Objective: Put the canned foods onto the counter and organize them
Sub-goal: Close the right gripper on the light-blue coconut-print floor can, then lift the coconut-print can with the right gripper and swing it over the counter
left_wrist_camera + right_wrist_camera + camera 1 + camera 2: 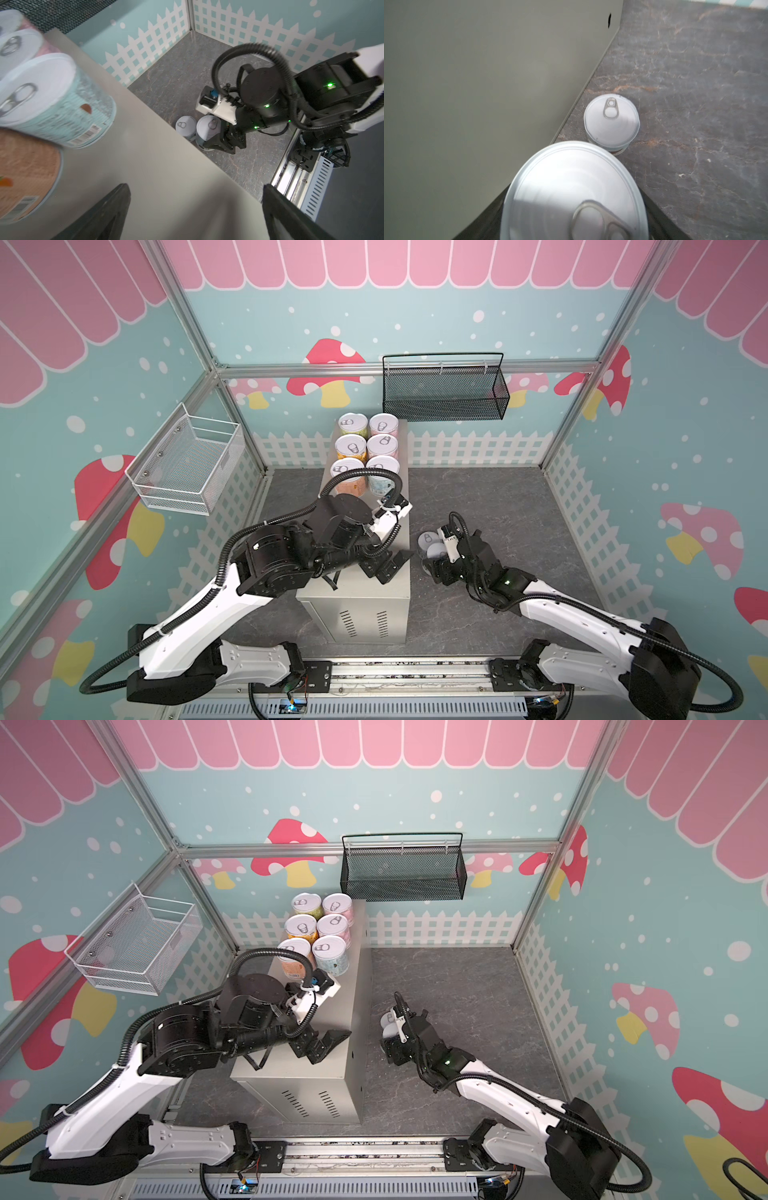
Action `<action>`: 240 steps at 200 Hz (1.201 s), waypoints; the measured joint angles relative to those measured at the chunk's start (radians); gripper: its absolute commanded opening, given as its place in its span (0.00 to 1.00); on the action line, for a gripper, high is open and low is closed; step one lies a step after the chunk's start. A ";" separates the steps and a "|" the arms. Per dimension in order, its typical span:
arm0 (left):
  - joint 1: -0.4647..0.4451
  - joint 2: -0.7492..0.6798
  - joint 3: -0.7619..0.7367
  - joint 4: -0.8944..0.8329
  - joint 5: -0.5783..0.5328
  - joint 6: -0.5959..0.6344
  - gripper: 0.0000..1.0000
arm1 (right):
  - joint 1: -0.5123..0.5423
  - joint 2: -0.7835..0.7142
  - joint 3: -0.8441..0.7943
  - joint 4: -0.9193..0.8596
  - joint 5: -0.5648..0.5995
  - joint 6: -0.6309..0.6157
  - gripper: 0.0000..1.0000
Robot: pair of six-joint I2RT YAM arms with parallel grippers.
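Note:
My right gripper needs to rise over the counter's edge, then lower and release the can, as the counter's bare top by the orange can is above, past the counter's side.
The counter (365, 589) is a long beige-grey box in the middle. Several cans stand in two rows at its far end, among them a green one (353, 425), an orange one (347, 479) and a light blue one (382, 477). My left gripper (388, 568) hangs open over the counter's bare near half (155, 166), with nothing between its fingers. Right of the counter are two more cans, one on the floor and one held above it. My right gripper (432, 560) is shut on the nearer can (571, 187). The other can (611, 120) stands just beyond it.
A black mesh basket (444, 389) hangs on the back wall and a white wire basket (187, 464) on the left wall. Dark stone floor (498, 510) spreads right of the counter. The counter's side wall (467, 83) is close beside the held can.

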 measured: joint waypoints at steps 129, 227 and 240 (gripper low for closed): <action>0.258 -0.240 -0.030 -0.111 0.009 0.029 1.00 | 0.000 0.067 0.828 -0.485 -0.112 -0.356 0.69; 0.384 -0.358 -0.195 -0.059 0.006 -0.008 1.00 | 0.119 0.307 1.134 -0.660 -0.330 -0.478 0.68; 0.386 -0.370 -0.206 -0.040 0.013 -0.008 1.00 | 0.145 0.341 1.168 -0.680 -0.328 -0.482 0.68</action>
